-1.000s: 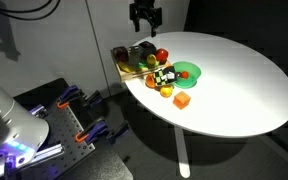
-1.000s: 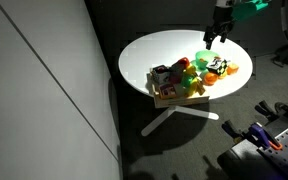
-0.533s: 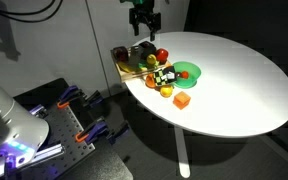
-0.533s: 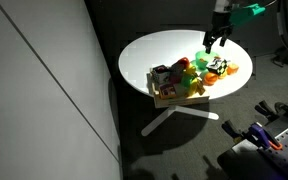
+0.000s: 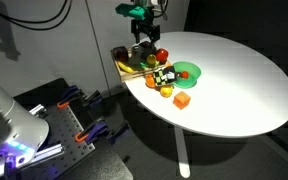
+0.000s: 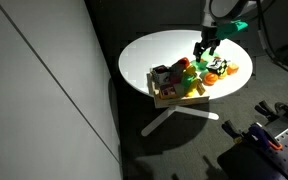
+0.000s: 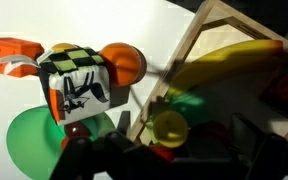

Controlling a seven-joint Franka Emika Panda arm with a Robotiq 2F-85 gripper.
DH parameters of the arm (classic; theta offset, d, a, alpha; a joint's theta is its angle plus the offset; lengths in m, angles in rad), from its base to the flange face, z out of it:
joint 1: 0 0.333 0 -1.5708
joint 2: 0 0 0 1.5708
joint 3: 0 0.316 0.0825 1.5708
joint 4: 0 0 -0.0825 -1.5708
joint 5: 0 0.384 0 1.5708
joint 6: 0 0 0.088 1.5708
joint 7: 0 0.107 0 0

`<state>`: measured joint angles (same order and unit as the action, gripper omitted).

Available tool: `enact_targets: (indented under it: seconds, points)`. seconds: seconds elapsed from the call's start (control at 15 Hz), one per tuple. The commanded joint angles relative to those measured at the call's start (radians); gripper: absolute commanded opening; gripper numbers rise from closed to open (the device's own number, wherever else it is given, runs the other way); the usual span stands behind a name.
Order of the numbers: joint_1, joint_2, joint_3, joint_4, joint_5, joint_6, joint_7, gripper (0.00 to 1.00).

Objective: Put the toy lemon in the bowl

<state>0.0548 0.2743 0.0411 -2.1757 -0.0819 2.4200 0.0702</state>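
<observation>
The toy lemon [image 5: 151, 60] [image 7: 169, 128] is still below my two parted fingers, so my open gripper will next go outward and down into the wooden tray and close around it.
The toy lemon [image 7: 169, 128], a small round yellow fruit, lies inside the wooden tray [image 7: 206, 28] next to the long banana [image 7: 229, 60]. In the wrist view it sits between my gripper's [image 7: 169, 158] two dark fingers, which are apart. The green bowl [image 7: 29, 145] lies on the white table beside the tray, and it also shows in an exterior view [image 5: 188, 71]. In both exterior views my gripper [image 5: 144, 40] [image 6: 202, 47] hangs open just above the tray [image 5: 132, 62]. I can pick out the lemon in an exterior view.
A checkered cube [image 7: 79, 82], an orange ball [image 7: 124, 62] and an orange block [image 7: 14, 55] lie on the white round table [image 5: 234, 80] near the bowl. A red fruit [image 5: 162, 55] sits at the tray's edge. Clamps and equipment stand below the table.
My gripper has come down toward the tray and its fruit. The toys have not moved.
</observation>
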Motion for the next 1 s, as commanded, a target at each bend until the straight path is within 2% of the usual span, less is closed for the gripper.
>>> enact_targets:
  seconds: [0.0,0.4,0.93]
  points:
    - [0.025,0.069,-0.006,0.049,-0.007,0.069,0.042,1.00]
    - [0.080,0.156,-0.051,0.083,-0.053,0.205,0.115,1.00]
    - [0.135,0.256,-0.107,0.140,-0.084,0.243,0.142,1.00]
